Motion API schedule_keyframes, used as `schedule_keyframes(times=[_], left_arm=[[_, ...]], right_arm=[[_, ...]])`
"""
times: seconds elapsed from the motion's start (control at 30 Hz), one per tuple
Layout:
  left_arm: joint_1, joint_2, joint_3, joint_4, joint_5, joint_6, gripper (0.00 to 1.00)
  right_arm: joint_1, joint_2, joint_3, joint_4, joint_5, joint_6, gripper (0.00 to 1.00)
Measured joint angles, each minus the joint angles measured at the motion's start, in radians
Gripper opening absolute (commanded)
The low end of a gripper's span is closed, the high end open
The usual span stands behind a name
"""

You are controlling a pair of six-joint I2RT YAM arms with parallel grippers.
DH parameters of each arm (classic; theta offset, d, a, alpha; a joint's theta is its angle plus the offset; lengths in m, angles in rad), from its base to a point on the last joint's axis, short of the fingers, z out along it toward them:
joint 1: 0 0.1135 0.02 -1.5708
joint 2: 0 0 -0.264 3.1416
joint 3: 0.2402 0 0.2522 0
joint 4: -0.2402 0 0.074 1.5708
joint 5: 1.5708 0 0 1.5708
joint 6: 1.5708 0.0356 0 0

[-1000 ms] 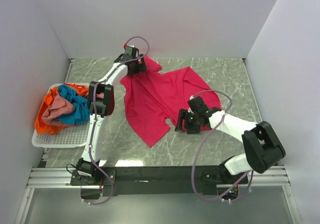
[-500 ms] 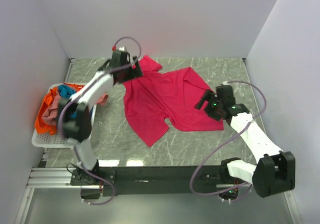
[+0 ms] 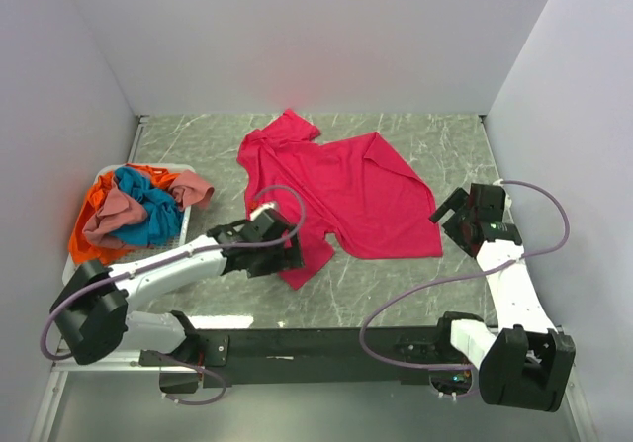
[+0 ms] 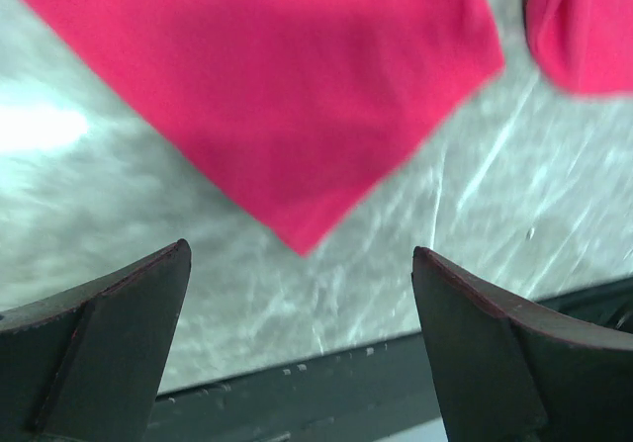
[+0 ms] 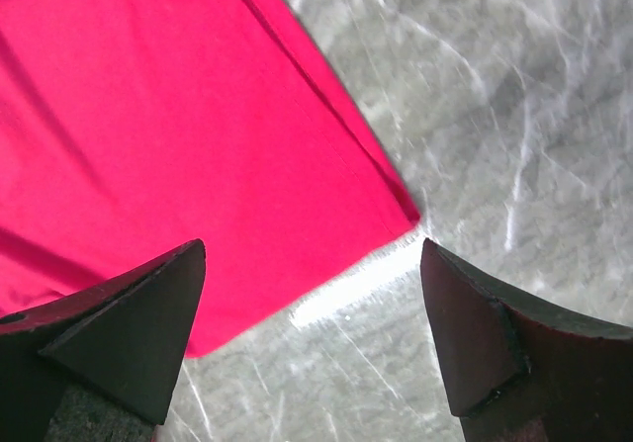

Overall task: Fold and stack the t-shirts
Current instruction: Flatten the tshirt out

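Next, the left gripper moves down and back onto the shirt's pointed near corner [image 3: 297, 286] [image 4: 305, 246] to close, since it lines up with the gap between my open fingers.
A bright magenta-pink t-shirt [image 3: 336, 190] lies spread flat on the marble table. My left gripper [image 3: 290, 254] hovers open over the shirt's near-left corner; in the left wrist view that pointed corner [image 4: 297, 234] sits just ahead of the gap between my left gripper's [image 4: 300, 250] fingers. My right gripper [image 3: 447, 213] is open at the shirt's near-right corner, and the right wrist view shows the shirt [image 5: 148, 116] with its hem corner [image 5: 406, 215] between the spread fingers. Neither gripper holds anything. Orange [image 3: 84, 236], teal-blue [image 3: 148, 215] and dusty pink [image 3: 109, 215] t-shirts lie bunched in the basket.
The white slatted basket [image 3: 103, 174] stands at the table's left edge, beside the left arm. A black rail [image 3: 316, 343] runs along the near edge. Grey walls close in the back and both sides.
My left arm swung from the shirt's far collar end down to its near-left corner. My right arm moved right from the shirt's near middle to its right corner, jaws spreading wider.
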Motion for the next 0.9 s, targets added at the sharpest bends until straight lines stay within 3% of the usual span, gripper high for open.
schedule_keyframes(times=[0.17,0.27,0.5,0.73,0.77,0.83,0.9], left_arm=[[-0.088,0.073,0.007,0.016,0.005,-0.046,0.99],[-0.115,0.164,0.050,0.000,-0.015,-0.058,0.93],[-0.149,0.355,0.178,-0.087,-0.069,-0.059,0.62],[-0.150,0.373,0.183,-0.158,-0.081,-0.067,0.48],[-0.150,0.373,0.182,-0.169,-0.085,-0.070,0.39],[-0.150,0.373,0.181,-0.190,-0.098,-0.082,0.32],[-0.150,0.374,0.182,-0.204,-0.107,-0.098,0.15]], right_arm=[[-0.026,-0.005,-0.023,-0.002,-0.019,-0.011,0.95],[-0.037,-0.005,-0.023,-0.002,-0.021,-0.014,0.95],[-0.050,-0.005,-0.023,-0.001,-0.035,-0.015,0.95],[-0.061,0.005,-0.024,-0.001,-0.042,-0.017,0.95],[-0.063,0.007,-0.024,-0.001,-0.043,-0.018,0.95],[-0.065,0.008,-0.025,-0.001,-0.046,-0.018,0.94],[-0.067,0.008,-0.026,-0.001,-0.047,-0.018,0.94]])
